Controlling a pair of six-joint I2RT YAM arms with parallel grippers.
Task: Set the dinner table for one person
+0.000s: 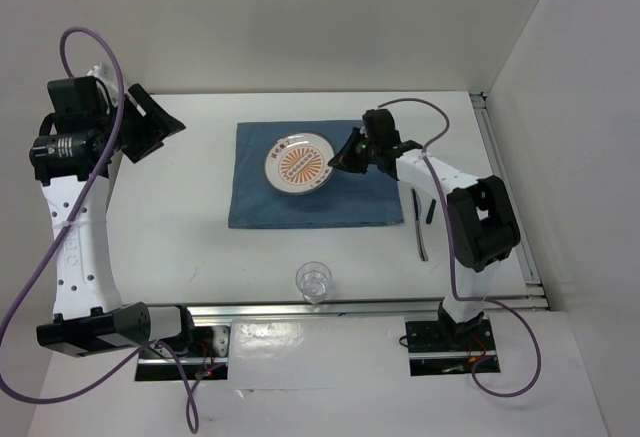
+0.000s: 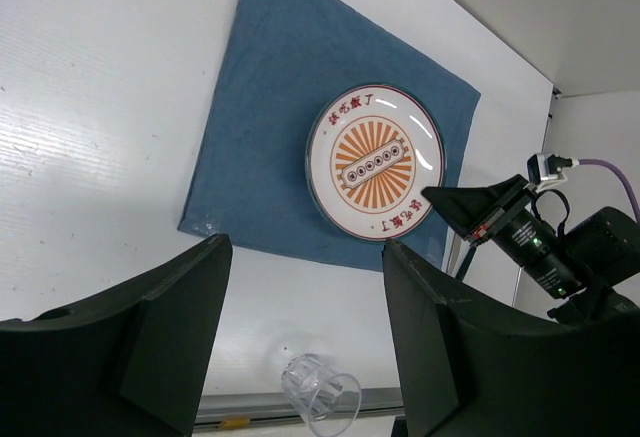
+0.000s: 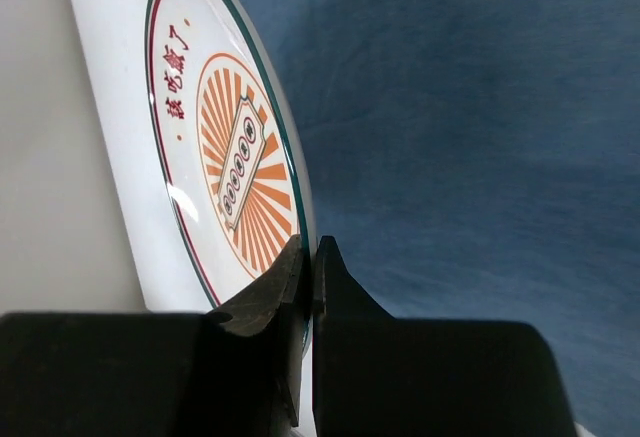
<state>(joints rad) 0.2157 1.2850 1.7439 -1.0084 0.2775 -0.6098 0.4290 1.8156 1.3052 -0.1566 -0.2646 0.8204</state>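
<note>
The blue placemat's middle (image 1: 326, 190) (image 3: 400, 117) is below my right gripper and the plate is off-center, so I will lower the plate while shifting it toward the right in the top view, and let go of the plate's rim.
A white plate (image 1: 299, 165) with an orange sunburst pattern is over the blue cloth placemat (image 1: 312, 209) on the white dinner table (image 1: 190, 217). My right gripper (image 1: 342, 157) is shut on the plate's right rim; in the right wrist view the rim (image 3: 305, 227) sits between the two fingers (image 3: 270, 297). The plate also shows in the left wrist view (image 2: 374, 162). A clear drinking glass (image 1: 314, 282) stands near the table's front edge, also in the left wrist view (image 2: 320, 394). My left gripper (image 1: 150, 125) is open and empty, raised high at the far left.
A dark utensil (image 1: 419, 213) and a thin metal one (image 1: 424, 242) lie on the table right of the placemat, beside the right arm. A metal rail (image 1: 350, 305) runs along the table's front edge. White walls enclose the table.
</note>
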